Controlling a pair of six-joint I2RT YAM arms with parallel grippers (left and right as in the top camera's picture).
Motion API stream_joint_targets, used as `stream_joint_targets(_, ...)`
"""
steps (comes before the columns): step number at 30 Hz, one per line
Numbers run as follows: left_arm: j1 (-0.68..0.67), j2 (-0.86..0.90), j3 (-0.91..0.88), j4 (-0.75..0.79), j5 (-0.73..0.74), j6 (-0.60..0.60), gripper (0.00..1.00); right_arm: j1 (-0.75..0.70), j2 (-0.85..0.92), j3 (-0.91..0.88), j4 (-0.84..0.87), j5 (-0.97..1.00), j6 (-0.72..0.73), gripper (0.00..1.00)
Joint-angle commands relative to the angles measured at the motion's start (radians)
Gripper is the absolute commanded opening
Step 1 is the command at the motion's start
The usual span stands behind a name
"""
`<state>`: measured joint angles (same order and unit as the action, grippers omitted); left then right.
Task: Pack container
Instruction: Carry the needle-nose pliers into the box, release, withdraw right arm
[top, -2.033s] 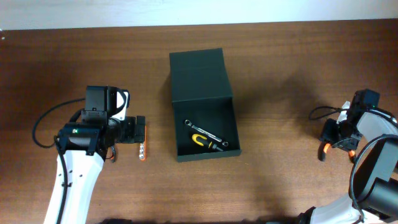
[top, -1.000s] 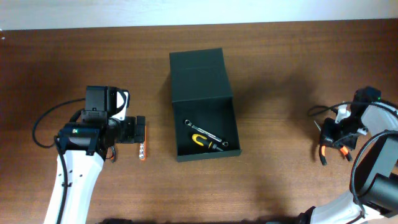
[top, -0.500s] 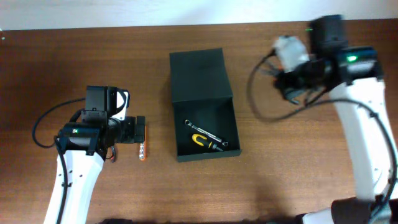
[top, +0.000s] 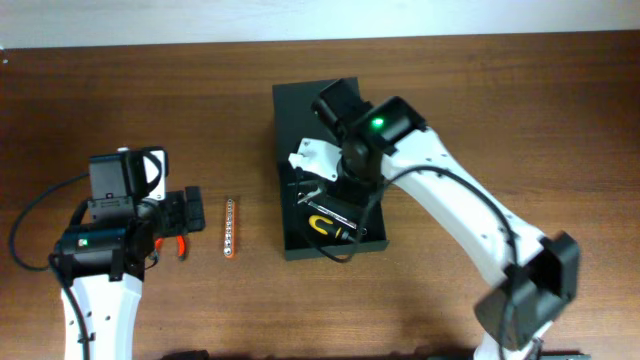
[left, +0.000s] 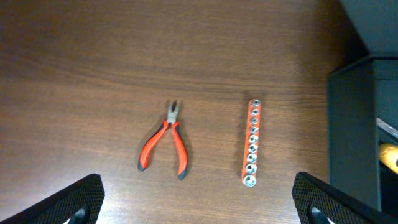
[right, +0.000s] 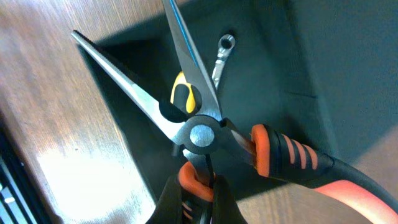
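Observation:
The pliers are already over the open box, so next my right gripper needs to bring them down onto the bottom of the box beside the yellow-handled tool (top: 322, 225) (right: 249, 109) below it and release them.
The container (top: 334, 249) is a dark green-black box with its flap lid (top: 318, 108) open toward the back. A wrench (top: 345, 216) and a yellow-handled tool (top: 322, 225) lie inside. My right gripper (top: 332, 196) hangs over the box, shut on one orange-and-black handle of long-nose pliers (right: 205, 134), whose jaws gape over the box interior (right: 267, 68). My left gripper (top: 186, 214) is open and empty above the table left of the box. Red-handled pliers (left: 164, 140) and an orange socket rail (left: 250, 144) lie on the wood below it.
The socket rail (top: 229, 228) lies between the left gripper and the box; the red pliers (top: 179, 244) peek out under the left gripper. The box's left wall (left: 354, 130) shows at the right of the left wrist view. Brown wooden table (top: 480, 120) all around.
My right arm has swung from the far right edge to over the box, carrying the long-nose pliers. My left arm has pulled back leftward, uncovering the red pliers; the socket rail stayed put.

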<state>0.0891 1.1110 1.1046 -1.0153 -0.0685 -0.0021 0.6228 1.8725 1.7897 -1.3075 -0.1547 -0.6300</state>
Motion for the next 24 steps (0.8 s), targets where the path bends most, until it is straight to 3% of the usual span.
stream_joint_targets(1,0.026,-0.008,0.018,-0.018,-0.003,-0.013,0.99,0.004,0.081,-0.007,0.009,0.007,-0.013,0.04)
stream_joint_targets(8,0.026,0.016,0.018,-0.034,-0.003,-0.013,0.99,0.004,0.252,-0.007,0.014,-0.027,-0.008,0.04)
stream_joint_targets(10,0.026,0.017,0.018,-0.035,-0.003,-0.013,0.99,0.004,0.277,-0.007,0.014,-0.029,-0.005,0.13)
stream_joint_targets(11,0.026,0.016,0.018,-0.034,-0.003,-0.013,0.99,0.004,0.279,-0.007,0.014,-0.029,-0.005,0.24)
stream_joint_targets(12,0.026,0.016,0.018,-0.034,-0.003,-0.013,0.99,0.004,0.282,-0.007,0.014,-0.029,-0.005,0.47)
stream_joint_targets(16,0.026,0.016,0.018,-0.034,-0.003,-0.013,0.99,0.003,0.281,-0.003,0.014,-0.014,0.013,0.98)
stream_joint_targets(24,0.025,0.016,0.018,-0.035,0.009,-0.012,0.99,-0.058,0.224,0.206,-0.077,0.036,0.145,0.99)
